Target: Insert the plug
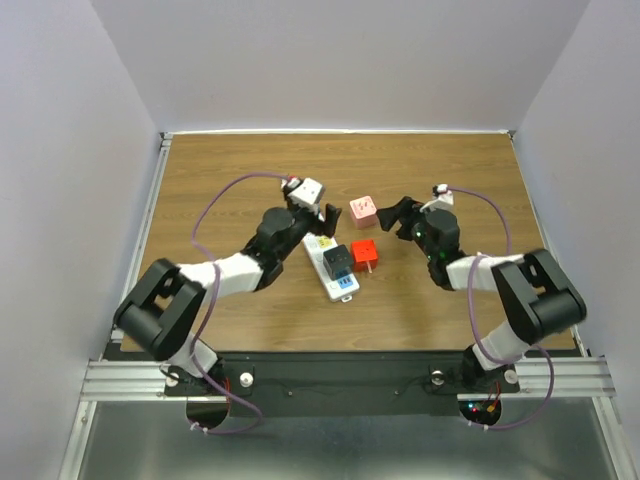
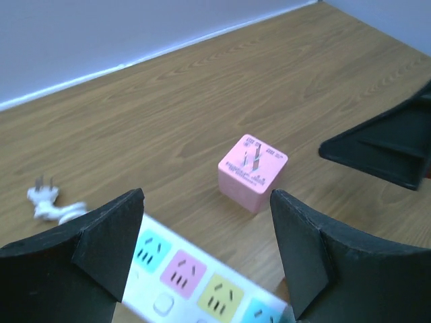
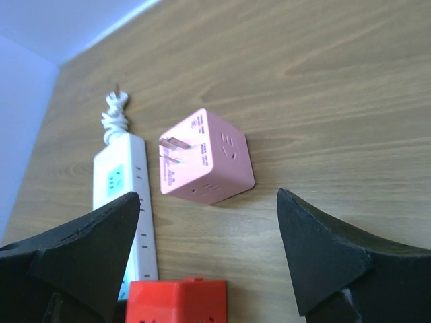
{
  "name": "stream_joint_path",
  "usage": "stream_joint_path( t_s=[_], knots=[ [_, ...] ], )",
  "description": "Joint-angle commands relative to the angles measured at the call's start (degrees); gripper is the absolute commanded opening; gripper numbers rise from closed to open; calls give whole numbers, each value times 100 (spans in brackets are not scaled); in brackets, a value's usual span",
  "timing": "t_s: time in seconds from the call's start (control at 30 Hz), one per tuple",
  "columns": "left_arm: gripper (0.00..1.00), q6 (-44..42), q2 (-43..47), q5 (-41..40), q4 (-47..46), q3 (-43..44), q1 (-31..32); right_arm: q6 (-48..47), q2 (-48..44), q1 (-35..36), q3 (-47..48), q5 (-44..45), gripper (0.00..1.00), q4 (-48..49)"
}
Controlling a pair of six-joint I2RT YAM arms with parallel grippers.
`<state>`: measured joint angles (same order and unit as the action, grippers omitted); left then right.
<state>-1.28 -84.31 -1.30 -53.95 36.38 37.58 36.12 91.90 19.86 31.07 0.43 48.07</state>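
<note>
My left gripper moves to the right in the top view, over the pink cube's pronged top side (image 1: 363, 209) (image 2: 254, 160), and closes next, since the cube stands beyond its open fingers.
A pink cube plug (image 1: 362, 210) (image 2: 252, 171) (image 3: 202, 158) lies on the wooden table with its metal prongs showing. A red cube plug (image 1: 363, 253) (image 3: 176, 301) sits next to the white power strip (image 1: 329, 270) (image 2: 195, 279) (image 3: 121, 202). A dark cube (image 1: 336, 260) stands on the strip. My left gripper (image 1: 325, 222) (image 2: 205, 249) hovers open over the strip's far end, left of the pink cube. My right gripper (image 1: 393, 215) (image 3: 209, 256) is open just right of the pink and red cubes. Neither gripper holds anything.
The strip's white cord and its plug (image 2: 50, 202) (image 3: 114, 111) lie bundled at the strip's far end. One right gripper finger (image 2: 384, 145) shows in the left wrist view. Bare wood (image 1: 440, 165) surrounds the group, with grey walls on three sides.
</note>
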Motion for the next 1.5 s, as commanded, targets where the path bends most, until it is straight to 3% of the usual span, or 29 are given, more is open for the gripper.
stream_joint_path(
  t_s=[0.0,0.13,0.33,0.77,1.13,1.23,1.3,1.33,1.4,1.43,1.47],
  knots=[
    [86,-689,-576,560,375,957,91,-131,-891,-17,-443,677,88,440],
    [82,-1190,-1506,543,1184,2045,337,-61,-1612,-17,-961,977,89,440],
    [75,-1287,-2352,517,1712,2873,399,-157,-2788,-26,-1568,924,91,413],
    [68,-1305,-3003,438,1950,3490,416,-421,-4012,-26,-2043,740,92,27],
    [63,-1226,-3108,262,1783,3630,408,-553,-4312,-17,-2079,661,92,-193],
    [50,-1226,-3126,288,1792,3674,408,-580,-4373,-26,-2105,661,92,-237],
    [35,-1208,-3152,297,1844,3727,408,-597,-4417,-26,-2105,652,92,-272],
    [35,-1217,-3153,306,1879,3727,399,-597,-4435,-17,-2105,643,92,-281],
    [22,-1217,-3197,332,1959,3771,408,-615,-4461,-26,-2114,643,92,-299],
    [7,-1199,-3214,350,1985,3780,399,-623,-4470,-17,-2105,652,92,-325],
    [5,-1182,-3214,358,1985,3762,408,-624,-4461,-26,-2105,643,92,-334]
  ],
)
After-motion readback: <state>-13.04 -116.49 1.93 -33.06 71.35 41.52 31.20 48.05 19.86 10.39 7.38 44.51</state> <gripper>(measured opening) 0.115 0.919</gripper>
